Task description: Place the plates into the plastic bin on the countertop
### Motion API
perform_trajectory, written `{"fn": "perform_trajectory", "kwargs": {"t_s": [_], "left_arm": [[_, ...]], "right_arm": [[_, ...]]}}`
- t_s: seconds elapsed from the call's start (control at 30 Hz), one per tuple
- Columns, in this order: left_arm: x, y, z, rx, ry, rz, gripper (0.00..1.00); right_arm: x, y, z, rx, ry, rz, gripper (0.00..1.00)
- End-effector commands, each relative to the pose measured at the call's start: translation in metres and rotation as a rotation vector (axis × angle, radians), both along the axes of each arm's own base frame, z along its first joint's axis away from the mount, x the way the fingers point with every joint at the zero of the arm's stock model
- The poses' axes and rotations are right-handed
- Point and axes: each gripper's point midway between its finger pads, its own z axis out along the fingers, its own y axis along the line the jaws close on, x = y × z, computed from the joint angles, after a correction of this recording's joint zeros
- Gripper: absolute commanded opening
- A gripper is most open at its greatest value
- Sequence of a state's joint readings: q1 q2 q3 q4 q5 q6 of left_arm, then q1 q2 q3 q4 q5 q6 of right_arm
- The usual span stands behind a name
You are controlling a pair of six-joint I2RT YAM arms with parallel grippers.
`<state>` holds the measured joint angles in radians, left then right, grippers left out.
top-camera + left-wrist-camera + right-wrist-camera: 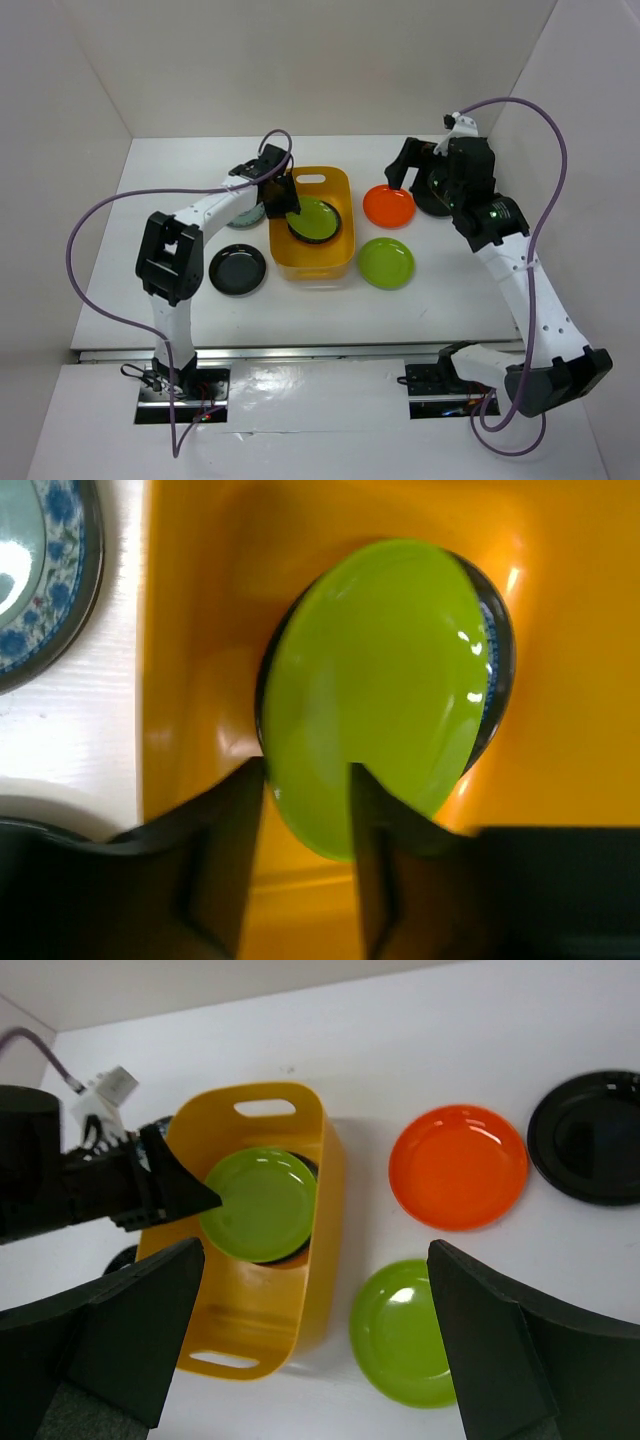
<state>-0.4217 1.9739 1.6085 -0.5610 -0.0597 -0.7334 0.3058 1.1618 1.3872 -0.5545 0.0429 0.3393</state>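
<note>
My right gripper is still high up and short of the orange plate, which lies on the countertop beside the black plate, so next it will go outward and down with open fingers and close on that plate's rim (412, 211) (521, 1188).
The yellow-orange plastic bin (312, 262) (240, 1330) stands mid-countertop (450, 290). Inside it a lime green plate (316, 220) (385, 680) (258, 1205) lies tilted on a dark-edged plate with a blue patterned rim (489, 670). My left gripper (285, 198) (306, 780) reaches into the bin, jaws partly open, with the green plate's near rim between the fingers (225, 870). High over the right side, my right gripper (418, 172) (315, 1250) stands wide open with nothing in it.
On the countertop lie an orange plate (388, 206) (458, 1165), a second green plate (386, 262) (405, 1332), a black plate (237, 269) left of the bin, a grey-blue patterned plate (243, 216) (40, 570) under my left arm, and a black plate (590, 1135) beneath the right gripper.
</note>
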Motion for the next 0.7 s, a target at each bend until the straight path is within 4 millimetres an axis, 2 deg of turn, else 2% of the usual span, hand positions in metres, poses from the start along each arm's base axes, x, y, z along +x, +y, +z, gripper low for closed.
{"fn": "perform_trajectory", "kwargs": {"t_s": [0.0, 0.03, 0.07, 0.1, 0.13, 0.2, 0.23, 0.27, 0.3, 0.33, 0.37, 0.43, 0.47, 0.53, 0.6, 0.67], "left_arm": [[0.016, -0.009, 0.026, -0.025, -0.078, 0.0, 0.57], [0.018, -0.01, 0.035, -0.034, -0.097, 0.001, 0.62], [0.016, -0.014, 0.042, -0.04, -0.11, -0.008, 0.73], [0.018, -0.016, 0.047, -0.048, -0.121, -0.021, 0.9], [0.02, -0.017, 0.06, -0.06, -0.147, -0.021, 1.0], [0.019, -0.026, 0.076, -0.092, -0.178, -0.043, 1.0], [0.02, -0.027, 0.089, -0.104, -0.205, -0.043, 1.0], [0.019, -0.028, 0.089, -0.107, -0.203, -0.06, 1.0], [0.019, -0.031, 0.103, -0.127, -0.226, -0.067, 1.0], [0.02, -0.031, 0.107, -0.13, -0.235, -0.067, 1.0], [0.019, -0.033, 0.125, -0.155, -0.266, -0.077, 1.0], [0.015, -0.034, 0.137, -0.173, -0.278, -0.087, 1.0], [0.011, -0.037, 0.153, -0.205, -0.3, -0.107, 1.0], [0.006, -0.037, 0.167, -0.221, -0.323, -0.114, 1.0], [-0.001, -0.036, 0.18, -0.237, -0.338, -0.124, 1.0], [-0.007, -0.035, 0.203, -0.262, -0.38, -0.133, 1.0]], "right_arm": [[-0.001, -0.007, -0.007, 0.038, -0.008, -0.005, 1.0], [0.001, -0.01, -0.013, 0.045, 0.002, -0.019, 1.0], [0.001, -0.011, -0.022, 0.064, 0.029, -0.023, 1.0], [0.003, -0.018, -0.031, 0.066, 0.043, -0.039, 1.0], [0.004, -0.02, -0.052, 0.079, 0.086, -0.045, 1.0], [0.006, -0.026, -0.076, 0.12, 0.129, -0.054, 1.0], [0.008, -0.027, -0.1, 0.132, 0.165, -0.061, 0.99], [0.008, -0.029, -0.109, 0.145, 0.174, -0.065, 0.99], [0.01, -0.029, -0.119, 0.161, 0.194, -0.07, 0.98], [0.015, -0.033, -0.126, 0.163, 0.187, -0.081, 0.98], [0.012, -0.032, -0.14, 0.164, 0.209, -0.073, 0.98], [0.016, -0.039, -0.16, 0.162, 0.241, -0.096, 0.98], [0.019, -0.037, -0.165, 0.166, 0.246, -0.086, 0.98], [0.025, -0.042, -0.185, 0.168, 0.285, -0.102, 0.96], [0.028, -0.04, -0.198, 0.165, 0.291, -0.083, 0.96], [0.033, -0.043, -0.213, 0.156, 0.311, -0.09, 0.95]]}}
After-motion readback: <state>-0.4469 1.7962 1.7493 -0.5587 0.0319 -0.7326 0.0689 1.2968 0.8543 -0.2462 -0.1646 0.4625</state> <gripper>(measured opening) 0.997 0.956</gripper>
